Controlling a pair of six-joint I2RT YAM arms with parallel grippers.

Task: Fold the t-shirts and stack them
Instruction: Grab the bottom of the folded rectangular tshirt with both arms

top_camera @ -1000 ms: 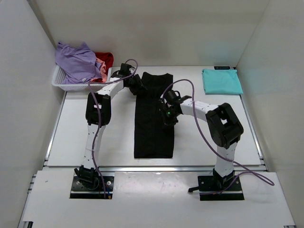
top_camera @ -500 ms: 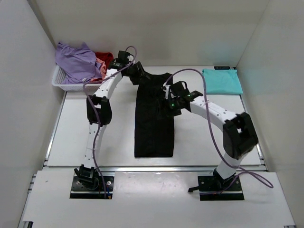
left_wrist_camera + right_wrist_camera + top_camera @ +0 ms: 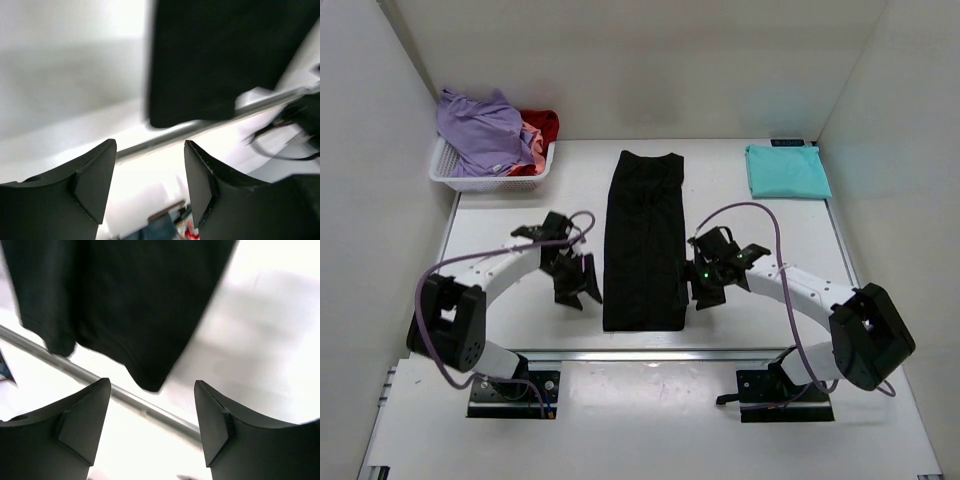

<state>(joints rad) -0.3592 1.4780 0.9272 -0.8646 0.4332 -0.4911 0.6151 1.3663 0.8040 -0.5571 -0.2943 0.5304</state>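
Observation:
The black t-shirt's near corner (image 3: pixel 681 326) (image 3: pixel 152 384) is below my right gripper and points between its open fingers. My right gripper will next go down onto it, slightly back toward the bar.
A black t-shirt (image 3: pixel 643 240) lies folded into a long narrow strip down the middle of the table. Its near corners show in both wrist views (image 3: pixel 215 55) (image 3: pixel 125 305). A folded teal t-shirt (image 3: pixel 787 170) rests at the back right. Lavender (image 3: pixel 480 130), pink and red (image 3: pixel 542 125) t-shirts are heaped in the white basket (image 3: pixel 470 182). My left gripper (image 3: pixel 573 287) (image 3: pixel 150 192) hangs open just left of the strip's near end, holding nothing. To the right of that same end my right gripper (image 3: pixel 704 288) (image 3: pixel 152 427) is open and empty too.
The metal rail (image 3: pixel 650 352) at the table's near edge runs just beyond the shirt's bottom hem. The enclosure's white walls (image 3: pixel 380 200) stand close on the left, right and back.
Both arms let go of the black shirt, the left near its far end and the right about halfway down, and swung back toward the near end, one on each side. Both grippers opened. The shirt lies flat.

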